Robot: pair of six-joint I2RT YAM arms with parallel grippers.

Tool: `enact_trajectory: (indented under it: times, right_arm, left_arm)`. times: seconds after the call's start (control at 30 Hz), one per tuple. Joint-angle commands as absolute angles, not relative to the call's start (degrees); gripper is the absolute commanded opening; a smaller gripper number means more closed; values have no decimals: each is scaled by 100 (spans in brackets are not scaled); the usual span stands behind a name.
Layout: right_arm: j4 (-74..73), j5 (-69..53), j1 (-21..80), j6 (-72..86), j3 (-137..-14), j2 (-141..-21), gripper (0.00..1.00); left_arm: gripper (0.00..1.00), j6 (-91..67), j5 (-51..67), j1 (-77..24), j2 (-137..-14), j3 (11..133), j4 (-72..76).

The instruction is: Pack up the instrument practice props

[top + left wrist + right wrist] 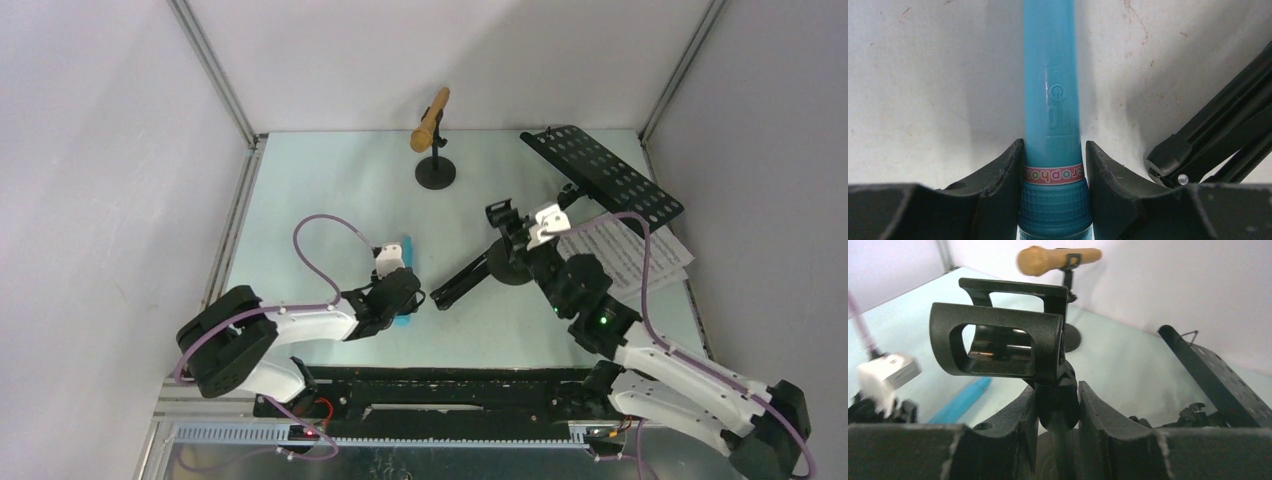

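Next, my right gripper moves outward past the rack's folded legs, then lowers the black clip holder beside the tan microphone's holder, where the table is empty.
My left gripper (403,298) (1054,172) is shut on the light-blue toy microphone (407,248) (1050,95), pinching it at its labelled band low over the table. My right gripper (522,246) (1057,407) is shut on the neck of a black clip holder (500,215) (998,340), whose empty clip stands above the fingers and whose round base (512,272) sits below. The tan microphone (431,118) (1058,260) rests in the other clip holder (435,172) at the back. The black music rack (605,175) (1208,375) lies tipped over, its folded legs (470,280) (1218,135) pointing to the left gripper. The white sheet-music pages (625,258) lie under the rack.
White walls with metal corner posts (215,75) enclose the pale table on three sides. A black rail (450,390) runs along the near edge by the arm bases. The rack's folded legs lie close to the right of the left gripper's fingers.
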State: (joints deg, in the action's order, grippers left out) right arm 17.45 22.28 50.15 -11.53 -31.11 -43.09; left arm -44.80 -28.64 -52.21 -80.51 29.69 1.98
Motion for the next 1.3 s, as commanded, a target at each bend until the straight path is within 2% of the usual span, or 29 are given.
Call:
enact_trajectory:
  times: [0.0, 0.23, 0.33, 0.47, 0.6, 0.9, 1.0, 1.2, 1.27]
  right_arm:
    - [2781, 1657, 4195, -569, -3833, -4973, 0]
    - [3421, 961, 3028, 146, -4703, -6813, 0]
    - [3624, 874, 2795, 194, -5104, -7539, 7]
    - [3875, 648, 2603, 305, -5626, -8463, 7]
    - [4534, 345, 2436, 289, -5987, -9380, 8]
    - [5659, -688, 2044, 427, -6561, -11027, 18]
    - [5680, -921, 2000, 273, -6505, -11180, 27]
    - [5736, -931, 2054, 168, -5900, -10838, 68]
    - [5764, -847, 2087, 180, -5604, -10549, 73]
  left_arm:
    - [39, -4717, -2807, -5206, -8168, 2830, 527]
    - [63, -4632, -2709, -5207, -8083, 2757, 562]
    - [76, -4601, -2728, -5217, -7868, 2698, 516]
    - [88, -4582, -2772, -5216, -7582, 2605, 459]
    - [94, -4533, -2841, -5214, -7293, 2619, 238]
    - [97, -4436, -3041, -5215, -5948, 2344, -261]
    - [99, -4350, -3145, -5219, -5350, 2169, -352]
    - [100, -4218, -3343, -5210, -4434, 2138, -739]
    - [100, -4151, -3346, -5211, -4241, 2174, -781]
